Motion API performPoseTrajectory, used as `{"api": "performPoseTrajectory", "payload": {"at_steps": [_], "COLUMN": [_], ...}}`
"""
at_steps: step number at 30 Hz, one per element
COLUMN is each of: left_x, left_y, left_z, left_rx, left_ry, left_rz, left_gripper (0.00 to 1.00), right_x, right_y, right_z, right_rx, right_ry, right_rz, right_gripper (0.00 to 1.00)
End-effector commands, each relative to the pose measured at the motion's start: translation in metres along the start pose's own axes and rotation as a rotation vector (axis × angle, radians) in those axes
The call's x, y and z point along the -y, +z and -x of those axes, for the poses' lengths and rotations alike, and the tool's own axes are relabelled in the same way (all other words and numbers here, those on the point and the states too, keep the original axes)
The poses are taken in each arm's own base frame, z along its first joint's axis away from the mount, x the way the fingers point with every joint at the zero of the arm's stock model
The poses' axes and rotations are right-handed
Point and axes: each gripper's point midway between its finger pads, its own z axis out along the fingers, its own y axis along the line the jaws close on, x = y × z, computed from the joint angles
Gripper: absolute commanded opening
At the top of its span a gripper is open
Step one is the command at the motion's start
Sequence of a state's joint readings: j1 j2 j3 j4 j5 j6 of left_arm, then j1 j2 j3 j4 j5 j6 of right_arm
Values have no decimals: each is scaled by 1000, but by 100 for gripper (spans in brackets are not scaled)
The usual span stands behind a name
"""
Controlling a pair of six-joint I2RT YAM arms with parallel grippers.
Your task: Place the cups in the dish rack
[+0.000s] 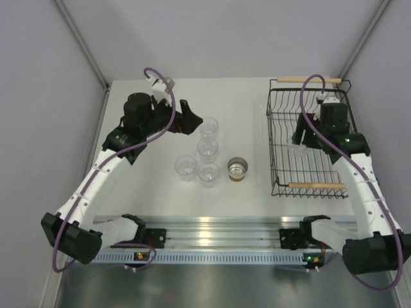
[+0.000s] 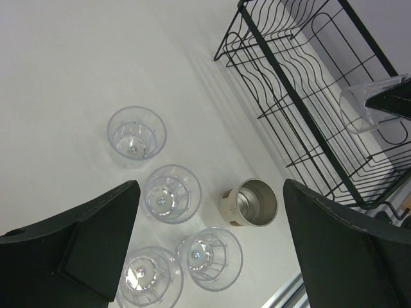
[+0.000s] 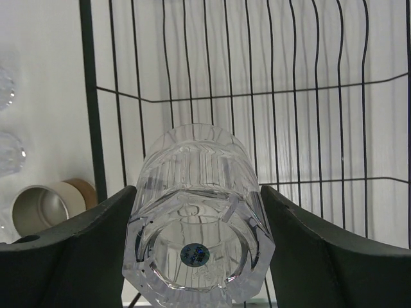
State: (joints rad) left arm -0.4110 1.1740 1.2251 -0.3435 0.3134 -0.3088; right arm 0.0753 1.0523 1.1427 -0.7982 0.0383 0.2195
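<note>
The rack's near corner [image 1: 286,175] is empty. My right gripper will next move back and down, toward the left in the top view, to release the clear cup there.
Four clear cups stand upright in a cluster mid-table: [image 1: 209,125], [image 1: 207,147], [image 1: 186,167], [image 1: 209,172]. The short silver-and-tan cup [image 1: 237,169] stands just right of them. My left gripper [image 1: 192,122] is open and empty, hovering left of the farthest cup; in its wrist view the gripper [image 2: 210,186] looks down on the clear cups [image 2: 170,192] and the silver cup [image 2: 250,203]. My right gripper [image 1: 300,145] is shut on a fifth clear cup [image 3: 196,218], held over the floor of the black wire dish rack [image 1: 277,138], base towards the camera.
The rack stands at the right of the table, with wooden handles at its far [image 1: 308,80] and near [image 1: 316,186] ends. A metal rail [image 1: 218,240] runs along the near edge between the arm bases. Grey walls close in the table on both sides.
</note>
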Motion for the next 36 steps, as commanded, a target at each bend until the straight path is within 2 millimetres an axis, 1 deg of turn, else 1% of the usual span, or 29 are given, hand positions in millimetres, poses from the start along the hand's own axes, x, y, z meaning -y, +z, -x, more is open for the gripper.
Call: {"api": "performPoseTrajectory", "payload": {"at_steps": [1,4,8,12,13,15,18,22,26,32,36], "left_x": [0,-9,-18,-27,-29,-35,-37,-41,-42,-45,-44], "left_y": [-10,-9,-7,-6,-7,-8,-10,-11,-13,-13,-14], "left_z": [18,11,6,-1,-1,-1,0,-2,0,1,1], "left_rx": [101,97,91,95,97,101,108,108,116,119,119], "left_ry": [48,53,62,61,56,46,39,30,26,15,9], "left_rz": [-6,22,49,62,64,72,74,85,87,90,85], "left_gripper": [99,99,99,99,99,99,99,99,99,99,99], "right_x": [12,9,6,3,4,1,-5,-5,-14,-20,-23], "right_y": [5,18,26,33,36,39,44,46,49,46,45], "right_z": [-16,-39,-59,-78,-85,-93,-102,-106,-118,-122,-133], "right_rx": [-56,-126,-178,-232,-253,-275,-319,-366,-417,-429,-474], "right_ry": [-61,-92,-133,-156,-161,-165,-173,-196,-184,-143,-133], "right_rz": [-127,-148,-177,-170,-169,-149,-125,-123,-71,-46,-26], "right_gripper": [0,0,0,0,0,0,0,0,0,0,0]}}
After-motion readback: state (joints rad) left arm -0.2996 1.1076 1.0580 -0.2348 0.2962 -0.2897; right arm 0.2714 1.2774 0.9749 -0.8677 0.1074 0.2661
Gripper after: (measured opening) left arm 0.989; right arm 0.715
